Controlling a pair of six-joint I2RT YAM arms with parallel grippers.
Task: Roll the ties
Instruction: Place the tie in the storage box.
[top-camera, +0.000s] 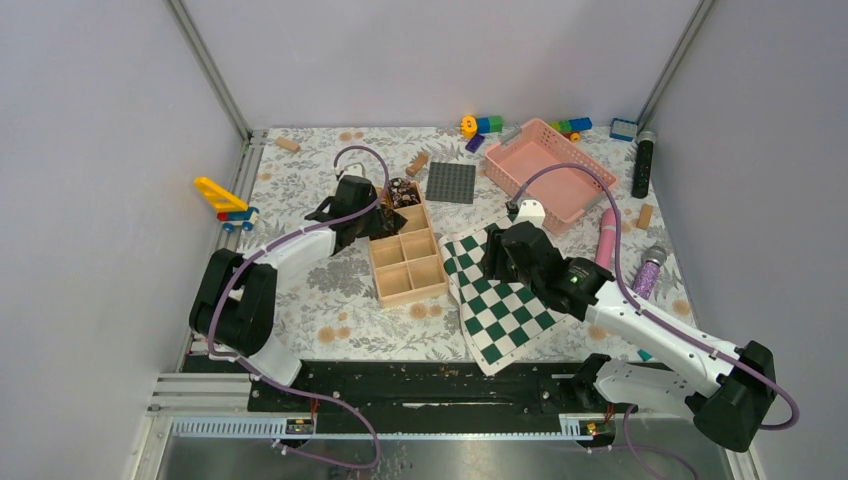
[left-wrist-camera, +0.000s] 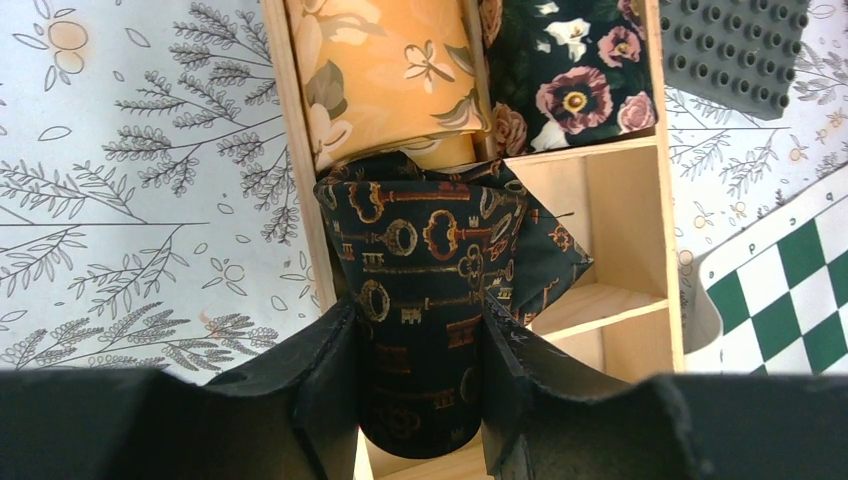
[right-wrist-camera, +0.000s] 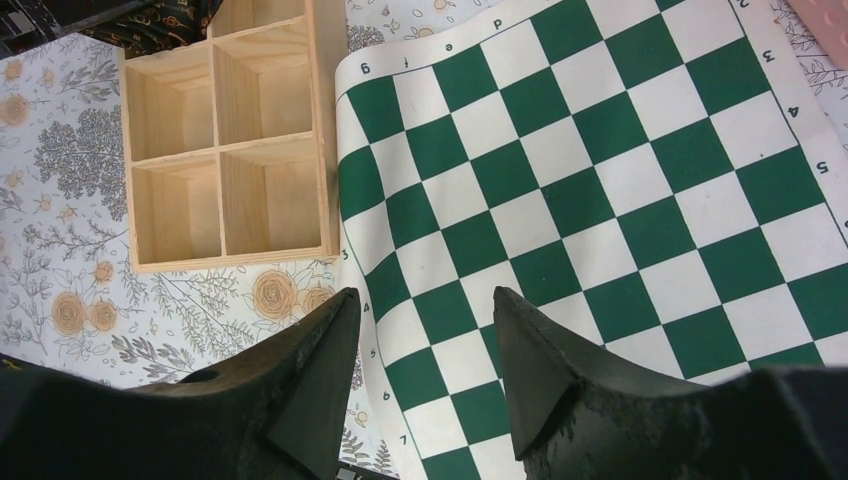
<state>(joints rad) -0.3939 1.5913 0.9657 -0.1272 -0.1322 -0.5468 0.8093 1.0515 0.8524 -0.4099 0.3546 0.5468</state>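
Note:
My left gripper lowers toward the box's section back of the golden-tan tie next. It releases the rolled dark tie with the gold pattern, since it sits above the box's rim.
My left gripper (left-wrist-camera: 418, 305) is shut on a rolled dark tie with a gold key pattern (left-wrist-camera: 430, 240) and holds it over the wooden divided box (left-wrist-camera: 300, 200), at its second compartment on the left side. A rolled golden-tan tie (left-wrist-camera: 385, 70) fills the far-left compartment. A dark floral rolled tie (left-wrist-camera: 570, 70) fills the far-right one, and it also shows in the top view (top-camera: 405, 192). My right gripper (right-wrist-camera: 425, 295) is open and empty above the left edge of the chess mat (right-wrist-camera: 600, 180).
The wooden box (top-camera: 405, 255) has several empty compartments. The green-white chess mat (top-camera: 500, 300) lies to its right. Behind are a grey studded plate (top-camera: 451, 182) and a pink basket (top-camera: 550, 175). A black cylinder (top-camera: 643, 165), a purple microphone (top-camera: 650, 268) and toy blocks lie around.

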